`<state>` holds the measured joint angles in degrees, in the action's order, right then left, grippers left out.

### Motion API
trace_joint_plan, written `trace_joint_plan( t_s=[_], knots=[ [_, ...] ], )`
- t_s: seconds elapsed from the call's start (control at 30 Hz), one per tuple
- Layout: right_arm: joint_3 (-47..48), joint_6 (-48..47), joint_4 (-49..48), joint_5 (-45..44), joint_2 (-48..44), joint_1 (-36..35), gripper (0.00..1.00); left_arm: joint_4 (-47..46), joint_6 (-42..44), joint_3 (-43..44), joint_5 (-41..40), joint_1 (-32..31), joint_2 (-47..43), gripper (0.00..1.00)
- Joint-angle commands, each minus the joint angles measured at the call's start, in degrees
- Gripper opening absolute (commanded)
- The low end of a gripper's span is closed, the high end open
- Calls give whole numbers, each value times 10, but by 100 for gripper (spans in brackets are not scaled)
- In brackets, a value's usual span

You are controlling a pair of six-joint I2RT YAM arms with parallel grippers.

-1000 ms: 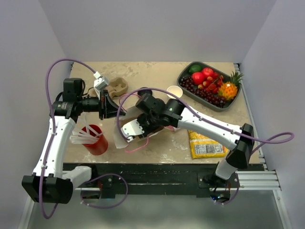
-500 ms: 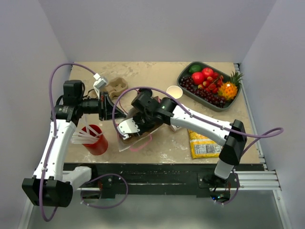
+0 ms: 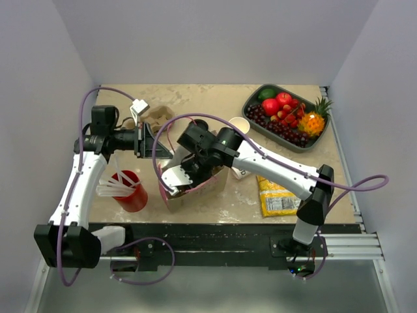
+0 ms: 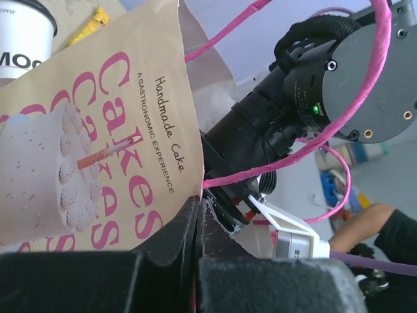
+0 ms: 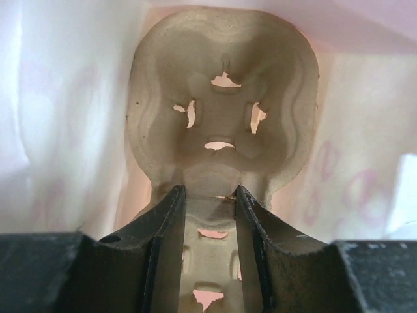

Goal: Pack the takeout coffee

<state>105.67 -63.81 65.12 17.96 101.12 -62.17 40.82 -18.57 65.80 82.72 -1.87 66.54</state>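
Note:
Next, my right gripper moves down inside the paper bag [image 3: 195, 186] and releases the pulp carrier on the bag's bottom, because the carrier lines up between the bag's sides.
The takeout coffee [image 4: 18, 29], a white cup with dark lettering and a black lid, shows at the top left of the left wrist view. In the top view it stands just right of the paper bag [image 3: 195, 186], partly hidden by my right arm. My left gripper [image 4: 197, 207] is shut on the bag's upper edge and holds the pink-lettered bag [image 4: 98, 130] open. My right gripper [image 5: 210, 192] reaches down inside the bag, its jaws shut on the narrow middle of a pulp cup carrier [image 5: 221, 98]. In the top view its fingertips are hidden by the bag.
A lidless white cup [image 3: 239, 125] stands behind the right arm. A second pulp carrier [image 3: 160, 117] lies at the back left. A red cup of straws [image 3: 131, 190] is at the front left, a yellow packet [image 3: 280, 197] at the front right, and a fruit tray [image 3: 258, 103] at the back right.
My right gripper has pushed the carrier leftward and deeper into the bag. The bag has swung from a tilt to more upright. My left gripper has lifted slightly with the bag's edge.

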Motion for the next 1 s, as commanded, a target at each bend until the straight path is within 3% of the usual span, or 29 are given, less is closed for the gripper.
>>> trace_joint_plan(
  t_s=[0.0, 0.17, 0.33, 0.6, 0.97],
  knots=[
    [-17, -19, -23, 68, 4, 25, 0, -28, -42, -13, 20, 37, 45, 0],
    [-19, 4, -12, 102, 20, 49, 0, 100, 148, 46, -42, 58, 116, 0],
    [-36, 12, -27, 134, 30, 57, 0, 144, 241, 81, -66, 60, 141, 0],
    [8, 11, 34, 153, 91, 63, 0, 182, 301, 90, 12, 55, 144, 5],
    [-156, 109, -133, 152, 18, 62, 0, 248, 390, 77, 3, 52, 137, 6]
  ],
)
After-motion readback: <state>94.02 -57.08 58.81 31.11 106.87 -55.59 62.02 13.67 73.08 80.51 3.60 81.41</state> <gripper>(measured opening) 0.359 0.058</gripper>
